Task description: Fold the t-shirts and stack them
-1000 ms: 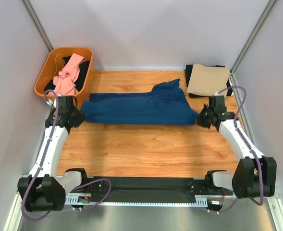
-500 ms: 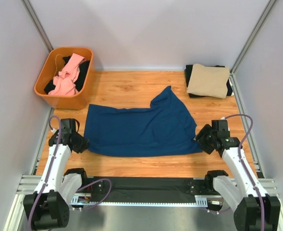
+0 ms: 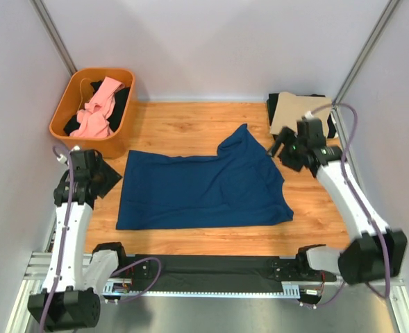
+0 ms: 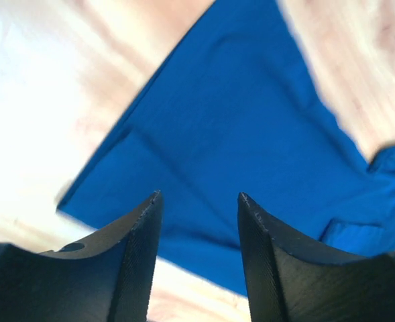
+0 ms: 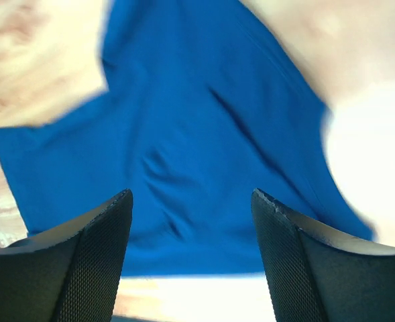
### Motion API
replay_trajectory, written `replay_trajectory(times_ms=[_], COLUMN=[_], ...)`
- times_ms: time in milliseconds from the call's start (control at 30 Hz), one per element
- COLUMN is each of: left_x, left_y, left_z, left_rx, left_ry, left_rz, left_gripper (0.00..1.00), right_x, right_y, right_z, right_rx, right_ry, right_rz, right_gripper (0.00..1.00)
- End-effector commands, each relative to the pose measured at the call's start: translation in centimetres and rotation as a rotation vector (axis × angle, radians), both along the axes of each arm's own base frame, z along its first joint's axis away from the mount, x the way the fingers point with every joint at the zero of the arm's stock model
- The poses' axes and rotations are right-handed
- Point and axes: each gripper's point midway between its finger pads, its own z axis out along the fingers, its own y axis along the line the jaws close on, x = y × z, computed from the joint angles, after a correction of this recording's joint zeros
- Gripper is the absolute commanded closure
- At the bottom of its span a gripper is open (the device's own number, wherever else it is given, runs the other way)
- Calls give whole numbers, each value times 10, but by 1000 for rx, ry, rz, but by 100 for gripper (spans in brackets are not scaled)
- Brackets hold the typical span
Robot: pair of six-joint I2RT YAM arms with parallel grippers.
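Note:
The shirt's far tip sticks out farther outward than my right gripper, on its left in the top view. My right gripper will move left, outward and down to pinch it.
A navy blue t-shirt [image 3: 204,189] lies spread flat on the wooden table, with one part folded up at its far right [image 3: 244,142]. It fills both wrist views [image 4: 251,134] [image 5: 204,134]. My left gripper [image 3: 109,177] hovers just off the shirt's left edge, open and empty [image 4: 199,195]. My right gripper [image 3: 280,149] hovers by the shirt's far right corner, open wider and also empty [image 5: 191,192]. A folded tan t-shirt [image 3: 301,114] rests on a black one [image 3: 274,104] at the back right. A pink t-shirt [image 3: 96,111] and a black one [image 3: 119,101] lie in the basket.
The orange plastic basket [image 3: 86,144] stands at the back left corner, close behind my left arm. White walls with metal posts close in the table on three sides. A black rail [image 3: 204,267] runs along the near edge.
Both grippers dragged the navy shirt toward the near edge, then opened and let it go. It now lies flat. Both arms have lifted a little.

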Motion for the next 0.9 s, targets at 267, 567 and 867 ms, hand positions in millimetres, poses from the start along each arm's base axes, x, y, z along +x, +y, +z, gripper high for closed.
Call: replay_trajectory(times_ms=[267, 567, 867], left_x=[98, 117, 132], left_y=[23, 7, 9], left_z=[-8, -24, -49], left_rx=[163, 101, 99], left_ry=[57, 51, 91], left_rz=[-127, -147, -113], left_gripper=[55, 58, 59], right_x=[239, 319, 313], right_y=[41, 63, 75], right_z=[-27, -96, -151], right_rx=[-199, -219, -207], right_ry=[-3, -40, 14], right_rz=[191, 216, 238], right_gripper=[32, 34, 50])
